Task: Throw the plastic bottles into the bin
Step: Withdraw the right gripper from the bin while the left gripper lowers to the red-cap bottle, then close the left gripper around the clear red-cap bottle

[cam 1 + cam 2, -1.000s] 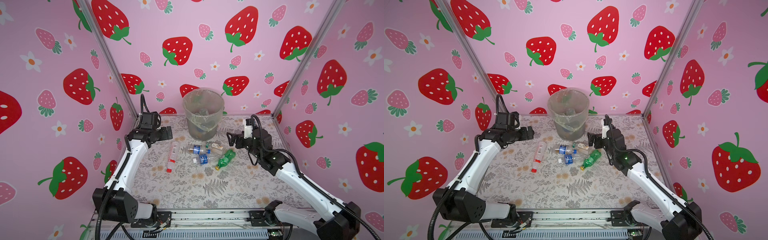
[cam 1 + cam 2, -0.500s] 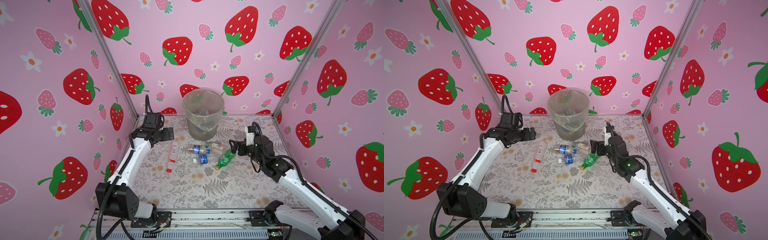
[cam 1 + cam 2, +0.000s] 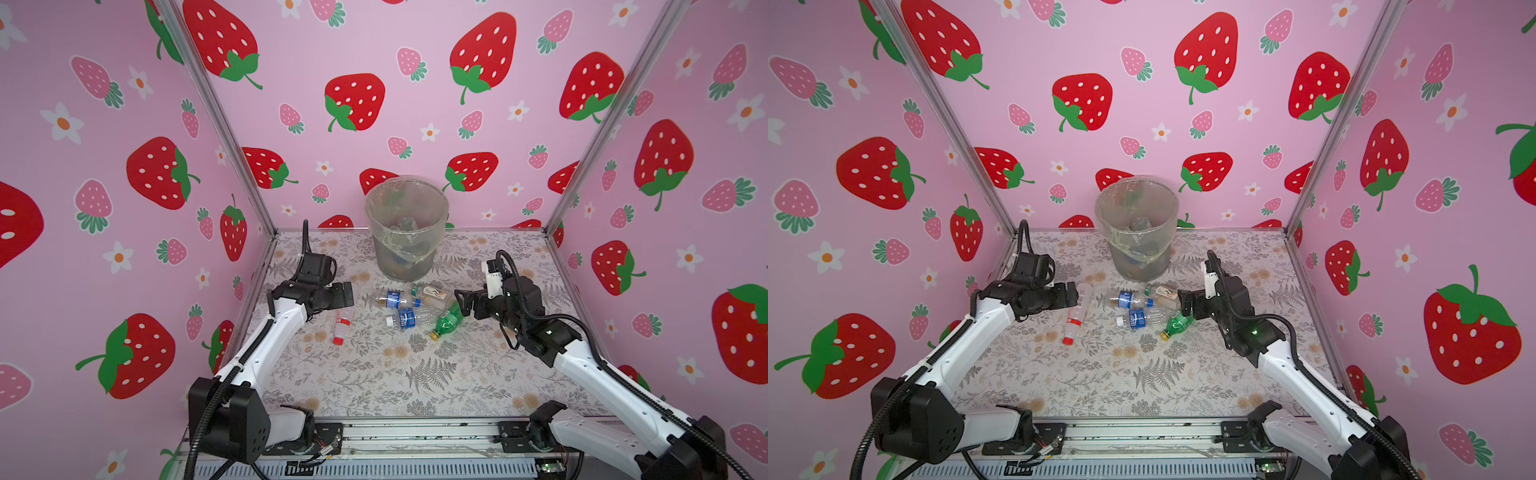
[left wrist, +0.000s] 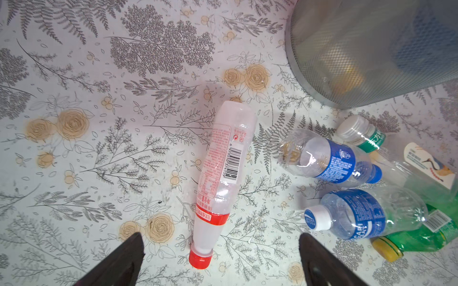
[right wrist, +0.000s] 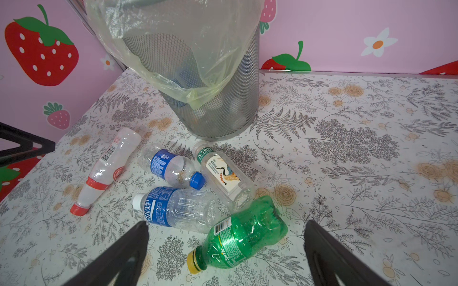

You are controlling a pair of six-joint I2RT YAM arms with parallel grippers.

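The red-capped bottle's red band (image 3: 1073, 321) (image 4: 212, 216) is below and back from my left gripper, so my left gripper will come down and back to it next, to close where the bottle narrows.
The bin (image 3: 406, 232) (image 3: 1136, 232) stands at the back with bottles showing through its mesh wall (image 5: 223, 111). In front of it lie several plastic bottles: a red-capped one (image 3: 343, 322) (image 4: 223, 168), two blue-labelled ones (image 3: 392, 299) (image 5: 178, 208), a bird-labelled one (image 5: 223, 173) and a green one (image 3: 448, 320) (image 5: 243, 235). My left gripper (image 3: 345, 293) (image 4: 220, 235) hangs open over the red-capped bottle's base end. My right gripper (image 3: 464, 303) (image 5: 226, 222) is open just right of the green bottle, which lies between its fingers in the right wrist view.
Pink strawberry walls (image 3: 415, 104) close in the table on three sides, with metal corner posts (image 3: 232, 145) at the back. The bin's loose plastic liner (image 5: 173, 49) hangs over its rim. Bare patterned tabletop (image 3: 395, 374) stretches in front of the bottles.
Both grippers have come down from beside the bin towards the bottles, the left over the red-capped one, the right next to the green one. No bottle has moved.
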